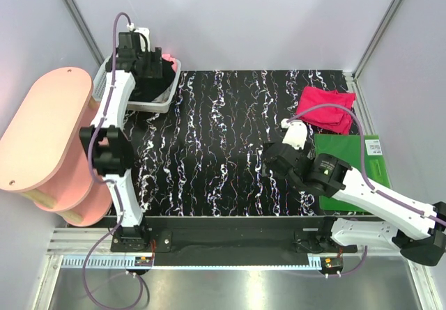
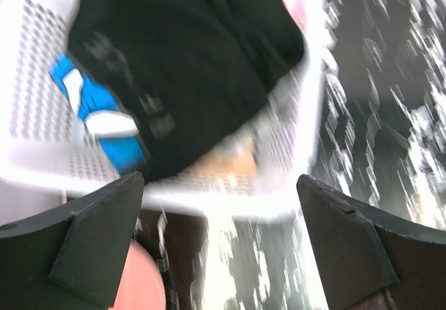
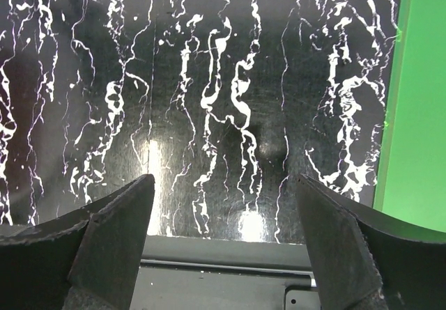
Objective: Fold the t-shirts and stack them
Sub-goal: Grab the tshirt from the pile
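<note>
The robot next needs to lower its open left gripper into the white basket, onto the near part of the black t-shirt, and close it, because the t-shirt lies crumpled below the basket's rim.
The black t-shirt lies crumpled in the white lattice basket at the back left. In the left wrist view the black t-shirt shows part of its blue-white print. My left gripper hovers over the basket's near rim; in its own view the gripper is open and empty. The crimson-pink t-shirt lies folded on the table at the back right. My right gripper hangs over the middle of the table; in its own view the gripper is open and empty.
A flat green board lies right of my right gripper and shows in the right wrist view. A pink three-tier shelf stands at the left edge. A bit of pink cloth shows at the basket's far corner. The basket wall is blurred.
</note>
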